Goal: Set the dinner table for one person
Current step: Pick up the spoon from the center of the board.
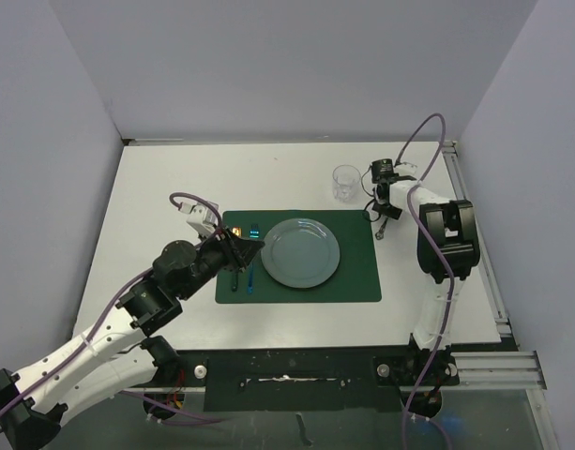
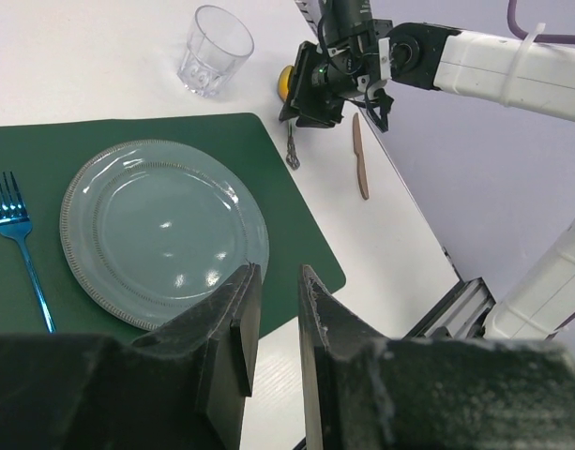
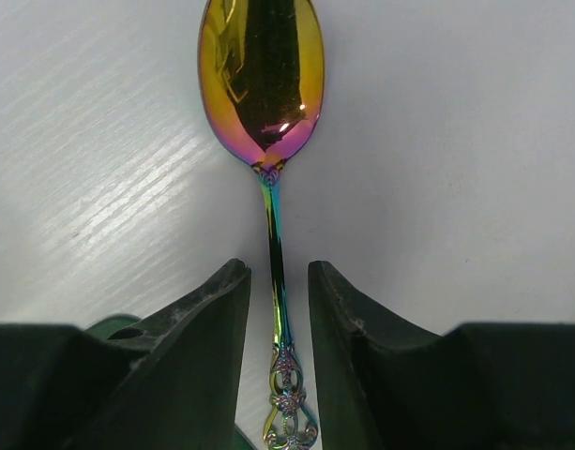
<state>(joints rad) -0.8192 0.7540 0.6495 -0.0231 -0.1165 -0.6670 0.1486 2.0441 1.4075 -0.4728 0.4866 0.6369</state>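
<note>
I will move my right gripper slightly toward the spoon's bowl and close it, because the iridescent spoon's thin handle (image 3: 274,246) is between its open fingers with a gap on each side.
On the white dinner table (image 1: 174,178) lies a dark green placemat (image 1: 357,272) with a blue-grey plate (image 1: 300,252) in its middle. A blue fork (image 2: 20,234) lies left of the plate. An iridescent spoon (image 3: 264,75) lies flat on the table at the mat's far right corner. My right gripper (image 3: 279,272) is open astride its handle, with a gap on each side. My left gripper (image 2: 279,274) hovers over the mat's left part by the fork, open by a narrow gap and holding nothing. A clear glass (image 1: 345,182) stands behind the mat.
A brown knife (image 2: 361,155) lies on the table right of the mat, beside the right gripper. A metal rail (image 1: 484,272) runs along the table's right edge. Grey walls close the back and both sides.
</note>
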